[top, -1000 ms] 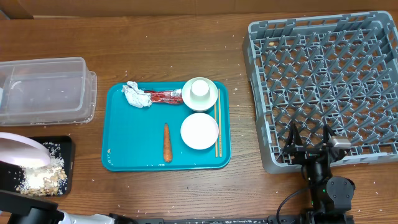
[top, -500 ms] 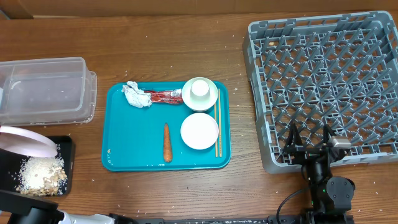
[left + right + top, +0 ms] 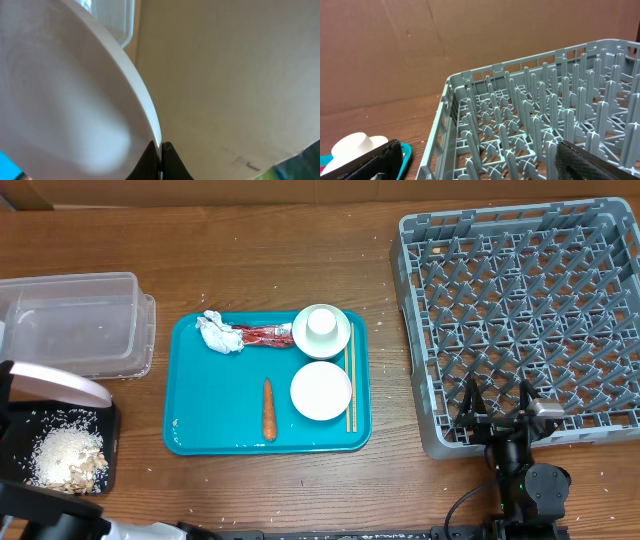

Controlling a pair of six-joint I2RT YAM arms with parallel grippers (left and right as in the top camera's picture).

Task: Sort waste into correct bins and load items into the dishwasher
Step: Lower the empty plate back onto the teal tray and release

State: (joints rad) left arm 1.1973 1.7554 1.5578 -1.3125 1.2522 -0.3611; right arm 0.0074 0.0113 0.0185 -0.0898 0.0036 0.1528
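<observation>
The left gripper will next swing over the teal tray's bare end [image 3: 217, 402], as that end lies to the gripper's right in the overhead view. It will bring the plate [image 3: 55, 383] down there and then release it.
My left gripper [image 3: 161, 159] is shut on the rim of the large white plate [image 3: 65, 100]. The plate [image 3: 55, 383] stands tilted almost on edge over the black tray [image 3: 100, 420], which holds a pile of rice scraps [image 3: 65, 455]. The clear tub [image 3: 70, 320] lies behind it. On the teal tray [image 3: 200, 415] lie the white-silver wrapper [image 3: 218, 333], the red-and-white wrapper [image 3: 262, 334], the carrot [image 3: 268, 409], a bowl [image 3: 321, 391], a second bowl [image 3: 340, 338] with the cup [image 3: 321, 324] in it, and the chopsticks [image 3: 349, 385]. My right gripper [image 3: 497, 405] is open and empty at the front edge of the grey rack [image 3: 520, 310].
In the right wrist view the rack's pegs [image 3: 535, 120] fill the space between my fingers [image 3: 375, 160], with a white bowl [image 3: 355, 145] and the teal tray's edge [image 3: 405, 152] at the left. A cardboard wall stands behind the table. Rice grains are scattered on the wood.
The plate has tipped up steeper and moved toward the clear tub, uncovering the rice pile on the black tray. The right arm has not moved.
</observation>
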